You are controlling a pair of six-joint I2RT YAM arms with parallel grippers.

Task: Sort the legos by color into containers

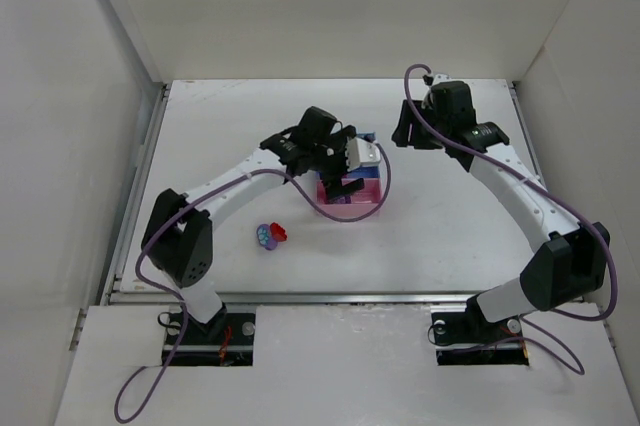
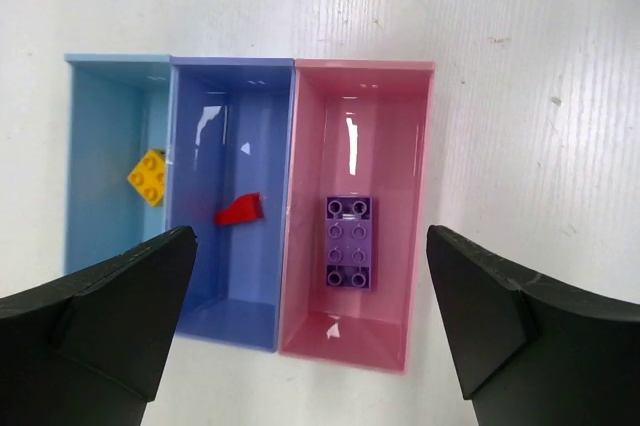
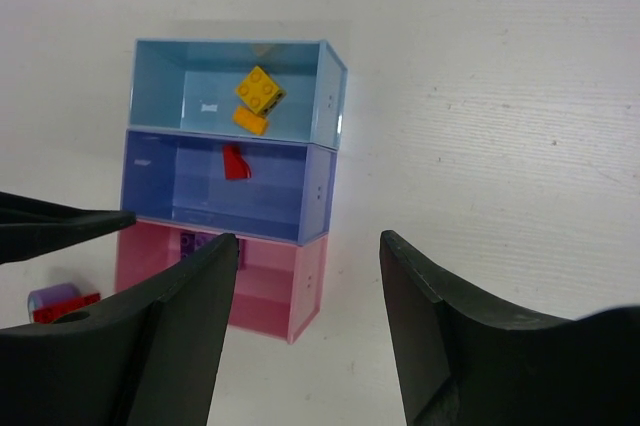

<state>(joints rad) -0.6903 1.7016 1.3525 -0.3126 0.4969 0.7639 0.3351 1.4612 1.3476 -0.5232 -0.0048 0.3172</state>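
The lavender lego lies loose outside the trays. My left gripper goes back next, to the left in the top view, then down around the lavender lego.
Three joined trays lie mid-table. In the left wrist view the light blue tray (image 2: 95,146) holds a yellow lego (image 2: 148,177), the darker blue tray (image 2: 225,286) a red lego (image 2: 239,209), and the pink tray (image 2: 390,166) a purple lego (image 2: 350,241). An orange lego (image 3: 250,121) lies beside the yellow lego (image 3: 259,88) in the right wrist view. My left gripper (image 2: 310,246) hangs open and empty above the trays (image 1: 335,191). My right gripper (image 3: 305,246) is open and empty, to their right (image 1: 405,134). A red lego (image 1: 279,233) and a lavender lego (image 1: 266,237) lie loose on the table.
The white table (image 1: 450,236) is boxed in by white walls at the left, back and right. The loose legos lie in front and to the left of the trays, also seen low left in the right wrist view (image 3: 60,301). My left arm's purple cable (image 1: 375,201) loops beside the trays.
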